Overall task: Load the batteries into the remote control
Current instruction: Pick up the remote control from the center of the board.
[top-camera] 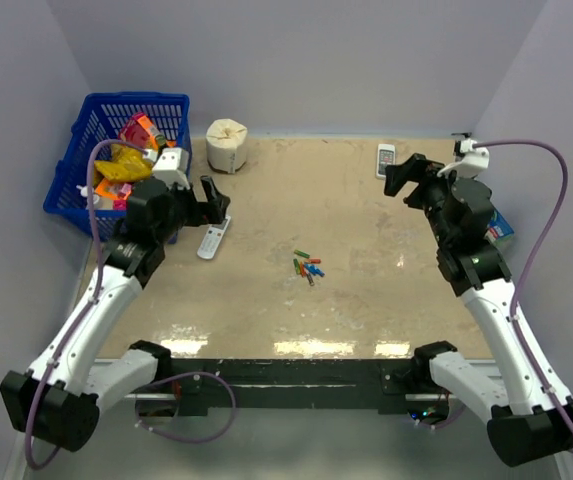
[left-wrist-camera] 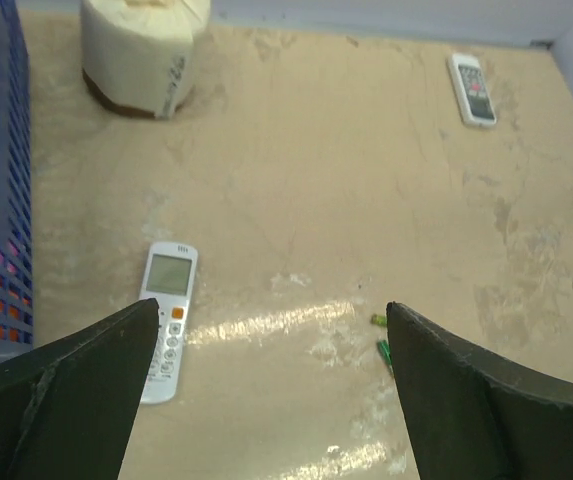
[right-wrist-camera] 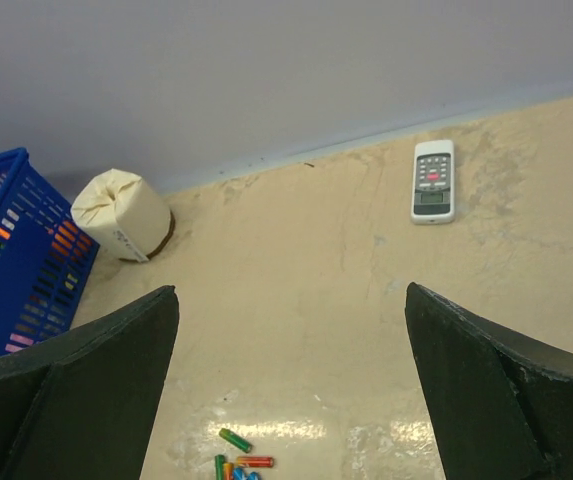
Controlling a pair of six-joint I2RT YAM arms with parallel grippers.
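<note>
My open left gripper lowers over the remote control's screen end [top-camera: 219, 230] [left-wrist-camera: 169, 276] next and closes across its long sides, since both lie clear on the tabletop.
The remote control [top-camera: 213, 240] lies face up on the tan table at the left, its screen and grey buttons showing [left-wrist-camera: 168, 320]. The batteries [top-camera: 307, 266], a small heap of green, red, blue and orange cylinders, lie mid-table; two green ones [left-wrist-camera: 383, 348] show in the left wrist view and several [right-wrist-camera: 238, 458] in the right wrist view. My left gripper [top-camera: 211, 203] hovers open just behind the remote, nothing between its fingers [left-wrist-camera: 271, 308]. My right gripper [top-camera: 401, 178] is open and empty at the far right [right-wrist-camera: 291, 290], well away from the batteries.
A shorter white handset [top-camera: 386, 159] lies at the back right, just beside the right gripper. A white paper roll [top-camera: 227, 145] stands at the back. A blue basket [top-camera: 116, 150] of packets sits at the far left. A blue item [top-camera: 499, 225] shows behind the right arm.
</note>
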